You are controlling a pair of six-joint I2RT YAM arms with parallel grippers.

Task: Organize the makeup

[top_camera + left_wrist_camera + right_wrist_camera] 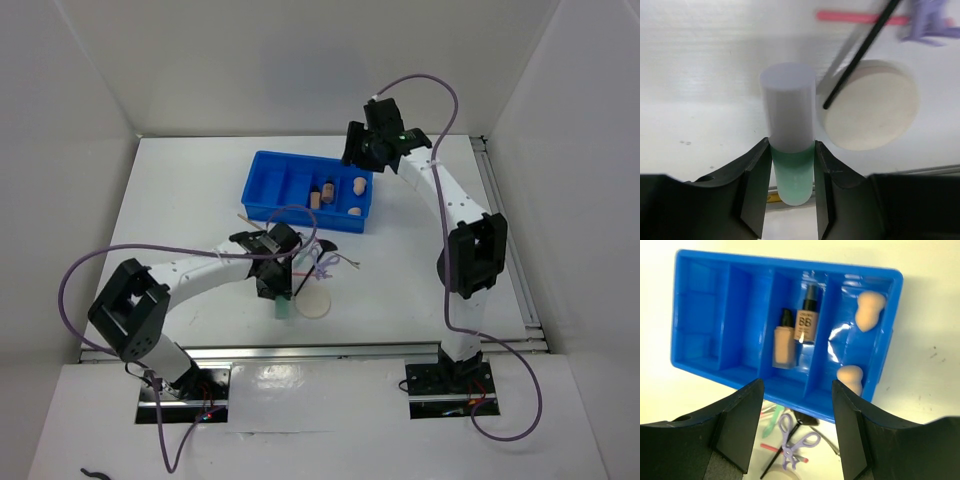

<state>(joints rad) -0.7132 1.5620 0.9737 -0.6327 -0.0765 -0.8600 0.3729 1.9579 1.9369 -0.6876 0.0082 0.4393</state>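
Note:
I will lift my left gripper, move it outward, and then lower it to let go of the tube beside the beige bottles, because their section is outward of the gripper and has room.
The mint-green tube (789,170) with its pale cap is held just above the table at the near edge, also seen from above as the tube (284,306). My left gripper (792,145) is shut on it, both fingers pressed to its sides. The round cream puff (870,107) lies just right of it, under a black brush handle (860,55). A pink stick (860,18) lies beyond. My right gripper (797,390) hangs open and empty above the blue tray (790,262). The tray holds two beige bottles (783,345) and two peach sponges (869,310).
Purple scissor-like tool (792,440), a green stick (771,417) and a pink stick (771,447) lie in a loose pile in front of the tray (262,180). The tray's left compartments hold nothing. White walls enclose the table on three sides.

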